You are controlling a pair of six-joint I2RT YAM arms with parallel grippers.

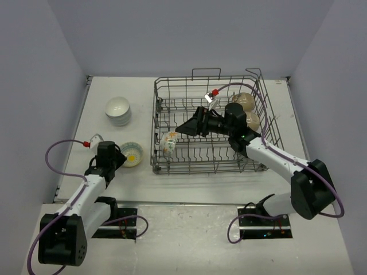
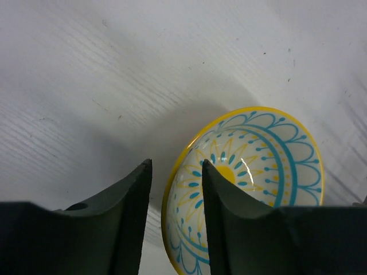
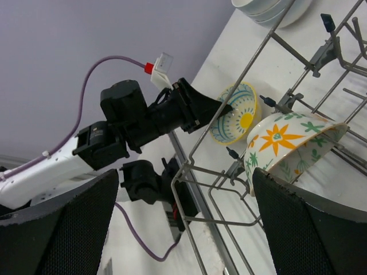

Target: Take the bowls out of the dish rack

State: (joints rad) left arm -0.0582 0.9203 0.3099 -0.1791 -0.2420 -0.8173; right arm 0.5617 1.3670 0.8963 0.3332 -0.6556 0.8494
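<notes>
Next, my right gripper goes down toward the floral bowl and sets its open fingers across the bowl's rim (image 1: 174,139) (image 3: 277,162) beside the orange flower, since the bowl's open side faces it.
A white bowl with a yellow rim and blue-yellow pattern (image 1: 132,153) (image 2: 269,154) rests on the table left of the dish rack (image 1: 156,123). My left gripper (image 1: 120,156) (image 2: 176,164) straddles its rim, one finger inside. The jaws stand slightly apart, with a gap between the outer finger and the rim. Inside the rack, my right gripper (image 1: 183,129) (image 3: 183,229) is wide open and points at a floral bowl (image 1: 170,142) (image 3: 289,143) standing on edge at the rack's left end. Two tan bowls (image 1: 246,103) sit at the rack's right side.
A stack of white bowls (image 1: 117,110) stands on the table at the far left. The rack's tines are below my right gripper. Grey walls close in the table on three sides.
</notes>
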